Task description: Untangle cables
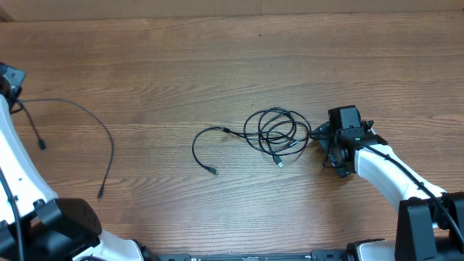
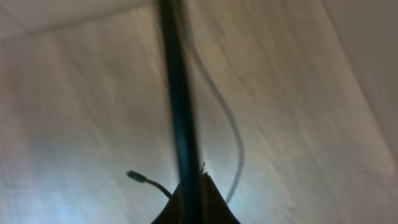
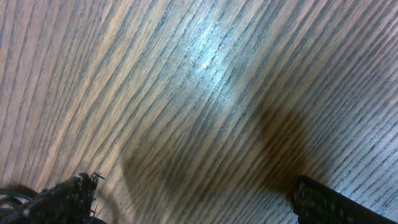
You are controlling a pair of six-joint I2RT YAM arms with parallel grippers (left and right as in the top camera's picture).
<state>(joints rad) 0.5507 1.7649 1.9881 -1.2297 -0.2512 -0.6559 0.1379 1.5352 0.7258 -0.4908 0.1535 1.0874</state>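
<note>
The cable in my left gripper comes down and to the right for release above the tabletop [image 1: 67, 148] next, since it is still held high at the left edge of the table.
A thin black cable [image 1: 109, 141] lies in a long arc on the left of the wooden table, one plug end at the front and another hanging near my left arm. My left gripper [image 1: 12, 90] at the far left edge is shut on this cable, which runs up between the fingers in the left wrist view [image 2: 180, 93], with a plug end [image 2: 134, 176] beside them. A second black cable [image 1: 274, 133] lies coiled at the centre, its tail curving left to a plug. My right gripper [image 1: 324, 147] sits just right of the coil, open and empty [image 3: 193, 199].
The bare wooden table [image 1: 217, 65] stretches behind and in front of the cables. A sliver of the coil shows at the lower left edge of the right wrist view [image 3: 9, 198]. Arm bases stand at the front corners.
</note>
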